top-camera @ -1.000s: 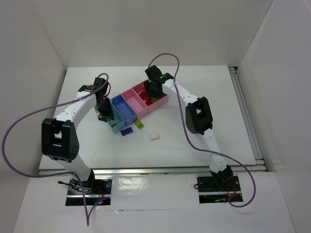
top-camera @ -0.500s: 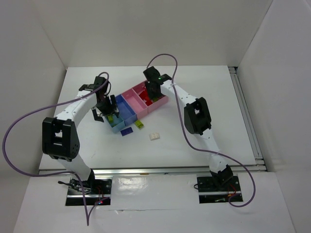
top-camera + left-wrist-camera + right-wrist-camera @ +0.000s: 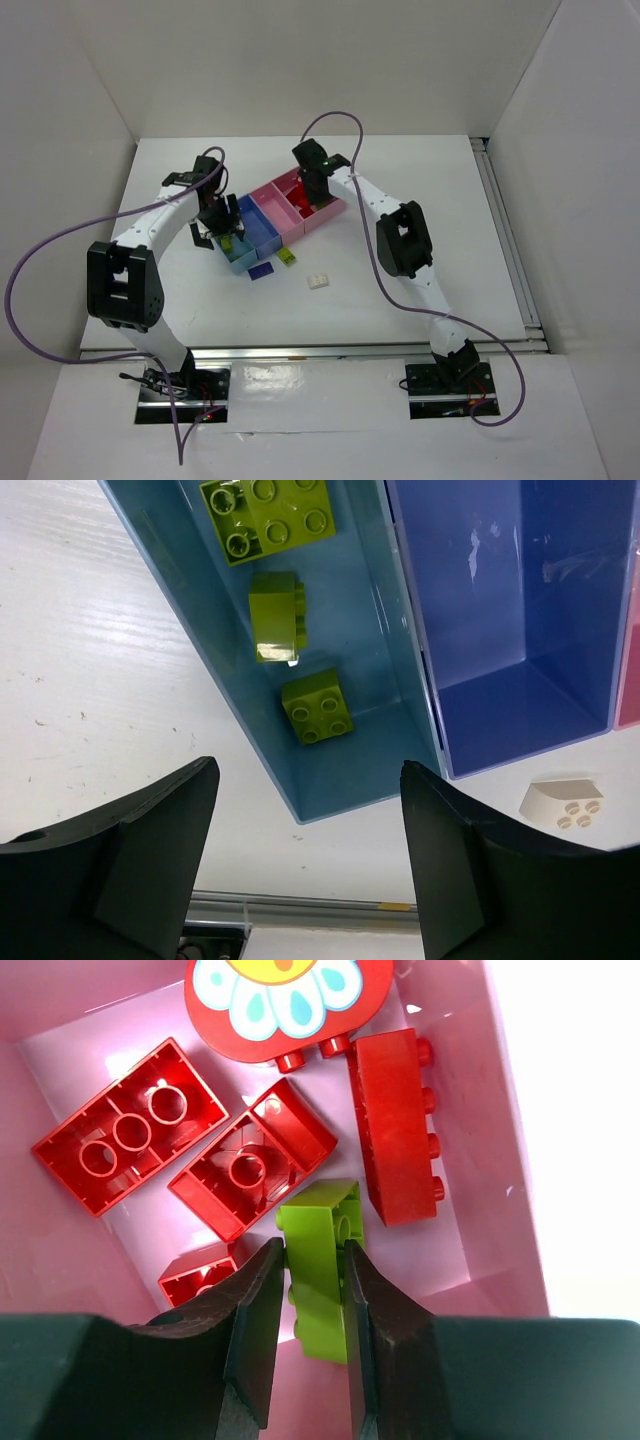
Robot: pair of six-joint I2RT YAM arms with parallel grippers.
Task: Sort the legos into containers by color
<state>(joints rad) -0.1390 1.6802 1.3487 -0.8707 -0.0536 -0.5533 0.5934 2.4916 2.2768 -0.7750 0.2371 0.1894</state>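
My right gripper is about to lift the lime green lego from the far pink container (image 3: 495,1190), and then it will cross the row over to the light blue container.
My right gripper (image 3: 315,1260) is shut on a lime green lego (image 3: 322,1222) that lies in the far pink container (image 3: 495,1190) among several red legos (image 3: 125,1140) and a round red piece with a flower print (image 3: 285,1005). My left gripper (image 3: 308,780) hangs open and empty over the far end of the light blue container (image 3: 385,750), which holds three lime green legos (image 3: 315,707). Beside it, the medium blue container (image 3: 510,600) holds nothing. In the top view the left gripper (image 3: 222,232) and right gripper (image 3: 313,195) stand at opposite ends of the row.
On the table in front of the row lie a purple lego (image 3: 261,271), a lime green lego (image 3: 287,257) and a cream white lego (image 3: 318,281). The second pink container (image 3: 283,217) sits between the medium blue one and the far pink one.
My left jaws have opened over the light blue container. My right jaws have closed onto the lime green lego in the far pink container.
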